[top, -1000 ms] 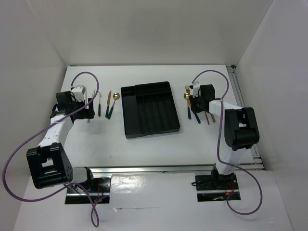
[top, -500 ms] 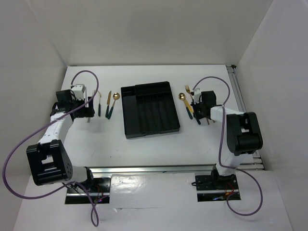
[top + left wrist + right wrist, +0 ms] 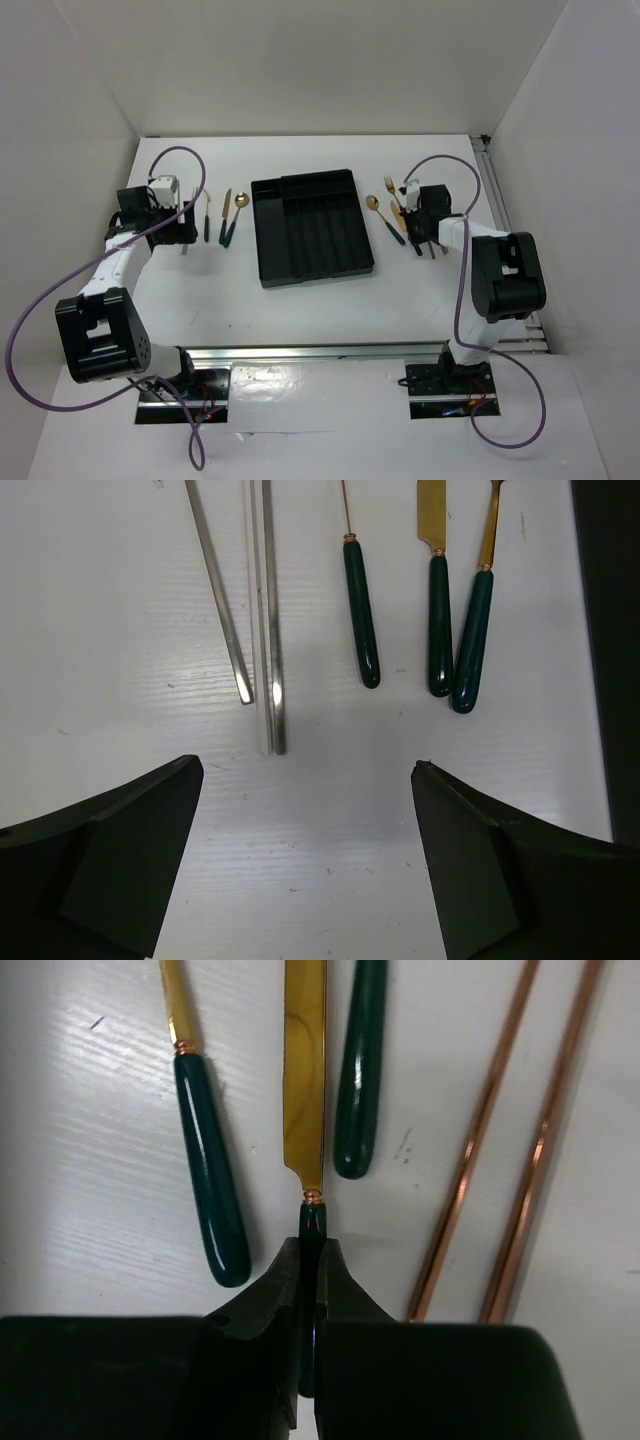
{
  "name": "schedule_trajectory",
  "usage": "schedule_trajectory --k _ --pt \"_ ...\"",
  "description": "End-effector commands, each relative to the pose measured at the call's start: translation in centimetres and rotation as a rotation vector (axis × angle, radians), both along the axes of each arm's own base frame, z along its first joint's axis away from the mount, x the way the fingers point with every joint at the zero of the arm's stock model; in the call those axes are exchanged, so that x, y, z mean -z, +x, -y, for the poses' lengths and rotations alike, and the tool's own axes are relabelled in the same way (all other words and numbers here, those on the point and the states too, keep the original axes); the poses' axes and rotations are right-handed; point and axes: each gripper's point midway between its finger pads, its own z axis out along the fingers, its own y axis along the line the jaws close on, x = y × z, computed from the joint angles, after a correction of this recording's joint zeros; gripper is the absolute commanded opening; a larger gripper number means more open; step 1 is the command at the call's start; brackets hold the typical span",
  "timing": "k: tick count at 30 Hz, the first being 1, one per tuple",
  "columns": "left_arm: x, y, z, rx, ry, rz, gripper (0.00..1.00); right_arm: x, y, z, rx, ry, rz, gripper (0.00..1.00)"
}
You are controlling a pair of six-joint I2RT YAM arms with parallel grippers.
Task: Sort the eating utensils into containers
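The tray's spoon-side section [image 3: 348, 224] is empty. My right gripper will next bring the knife up and to the left in the top view to release it there.
The black cutlery tray [image 3: 259, 240] lies mid-table, its long compartments looking empty. My right gripper [image 3: 318, 1250] [image 3: 408, 216] is shut on the dark green handle of a gold-bladed knife [image 3: 305, 1080], low at the table right of the tray. A green-handled utensil [image 3: 210, 1160] lies on its left and another [image 3: 358, 1070] on its right, then two copper chopsticks [image 3: 480, 1140]. My left gripper [image 3: 308, 768] is open and empty just before the silver chopsticks [image 3: 270, 630]. A fork handle [image 3: 360, 610], a knife [image 3: 438, 610] and a spoon [image 3: 473, 630] lie to their right.
A gold spoon [image 3: 378, 212] and fork [image 3: 389, 185] lie between the tray and my right gripper. White walls close in the table on the left, back and right. A metal rail [image 3: 500, 200] runs along the right edge.
My right wrist has shifted right and turned over the right-hand utensils. The left arm has hardly moved.
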Motion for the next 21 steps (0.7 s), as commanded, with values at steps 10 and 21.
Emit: schedule_trajectory --k 10,21 --pt "-2.8 1.5 -0.1 0.025 0.029 0.095 1.00 -15.2 5.5 -3.8 0.100 0.330 0.206 0.00" --pt "-3.5 1.1 -0.5 -0.004 0.048 0.114 1.00 -18.1 3.6 -13.8 0.130 0.582 0.065 0.00"
